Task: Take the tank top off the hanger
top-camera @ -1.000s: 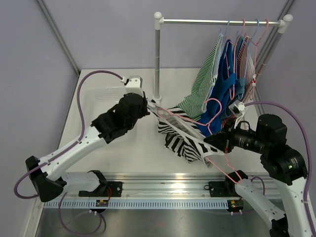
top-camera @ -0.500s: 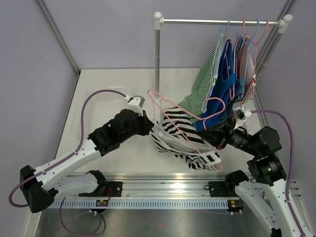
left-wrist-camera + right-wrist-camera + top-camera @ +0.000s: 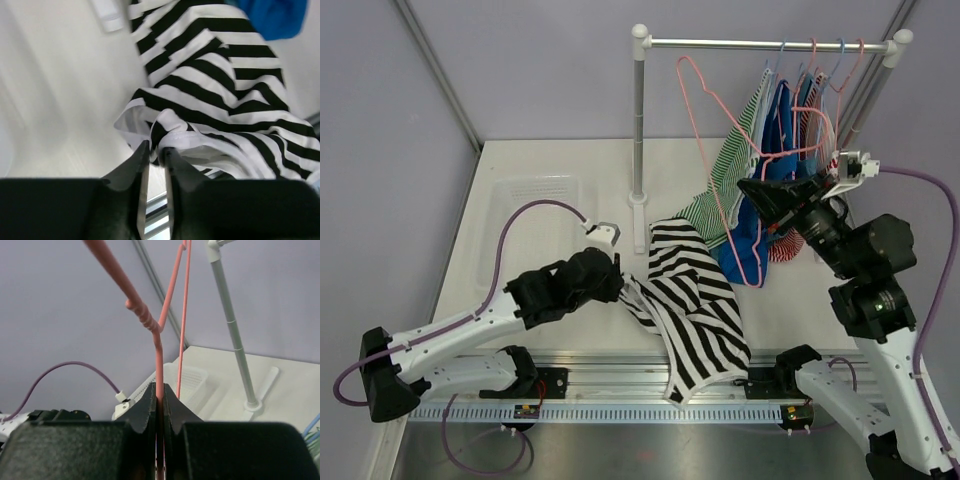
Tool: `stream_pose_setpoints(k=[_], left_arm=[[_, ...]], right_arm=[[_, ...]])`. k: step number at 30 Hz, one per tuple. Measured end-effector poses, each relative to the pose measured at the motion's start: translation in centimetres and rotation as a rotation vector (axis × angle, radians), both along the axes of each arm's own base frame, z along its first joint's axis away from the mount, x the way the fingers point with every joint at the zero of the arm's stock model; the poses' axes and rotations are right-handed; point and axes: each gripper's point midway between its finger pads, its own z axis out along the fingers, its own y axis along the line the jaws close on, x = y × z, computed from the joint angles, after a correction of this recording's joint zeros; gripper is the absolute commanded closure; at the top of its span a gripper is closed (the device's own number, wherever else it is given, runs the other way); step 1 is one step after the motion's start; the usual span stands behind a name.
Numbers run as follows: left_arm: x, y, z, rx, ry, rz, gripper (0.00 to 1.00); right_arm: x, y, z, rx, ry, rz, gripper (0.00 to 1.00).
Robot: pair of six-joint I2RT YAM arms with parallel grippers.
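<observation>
My right gripper should next carry the pink hanger outward to the empty part of the rack's bar beside the garments, because the hanger is bare.
The black-and-white striped tank top lies spread on the table, free of the hanger, its lower end reaching the near rail. My left gripper is shut on its white-hemmed edge, seen close in the left wrist view with the striped cloth stretching away. My right gripper is raised at the right and is shut on the bare pink hanger. The hanger stands up in the air in front of the rack. In the right wrist view the pink wire passes between the closed fingers.
A clothes rack stands at the back with several garments on hangers at its right end, close behind my right gripper. A blue garment hangs down beside the tank top. A white basket sits at the left, also in the right wrist view.
My right gripper lifted the pink hanger up and back, out of the tank top. The tank top dropped onto the table, and my left gripper moved nearer with its edge.
</observation>
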Motion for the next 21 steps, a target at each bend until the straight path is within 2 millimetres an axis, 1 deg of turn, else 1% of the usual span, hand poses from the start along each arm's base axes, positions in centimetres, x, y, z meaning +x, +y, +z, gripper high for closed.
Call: stream_pose_setpoints(k=[1, 2, 5, 6, 7, 8, 13, 15, 17, 21], left_arm=[[0.0, 0.8, -0.3, 0.028, -0.001, 0.021, 0.63], [0.0, 1.6, -0.3, 0.048, -0.007, 0.036, 0.48], [-0.4, 3.2, 0.7, 0.060, -0.032, 0.052, 0.35], [-0.5, 3.7, 1.2, 0.060, -0.042, 0.056, 0.25], [-0.6, 4.2, 1.8, 0.063, -0.052, 0.056, 0.17], [-0.7, 4.5, 2.4, 0.063, -0.059, 0.055, 0.01], [-1.3, 5.7, 6.0, 0.019, -0.108, 0.044, 0.01], [-1.8, 6.6, 6.9, 0.002, -0.131, 0.035, 0.01], [-2.3, 7.4, 7.3, -0.003, -0.148, 0.027, 0.01], [-3.0, 8.7, 7.5, -0.020, -0.178, 0.021, 0.01]], right_arm=[[0.2, -0.3, 1.0, -0.016, 0.012, -0.026, 1.00], [0.4, -0.6, 1.5, -0.032, 0.029, -0.046, 1.00], [1.2, -1.3, 0.5, -0.096, 0.140, -0.101, 1.00], [1.7, -1.5, 0.0, -0.121, 0.184, -0.119, 1.00], [2.5, -1.6, -0.5, -0.150, 0.233, -0.143, 1.00], [3.2, -1.6, -0.8, -0.168, 0.263, -0.157, 1.00], [8.9, -1.8, -3.8, -0.283, 0.432, -0.274, 1.00], [11.6, -1.7, -4.7, -0.334, 0.487, -0.316, 1.00], [13.8, -1.4, -4.8, -0.362, 0.507, -0.343, 1.00], [18.1, -1.0, -4.1, -0.398, 0.502, -0.396, 1.00]])
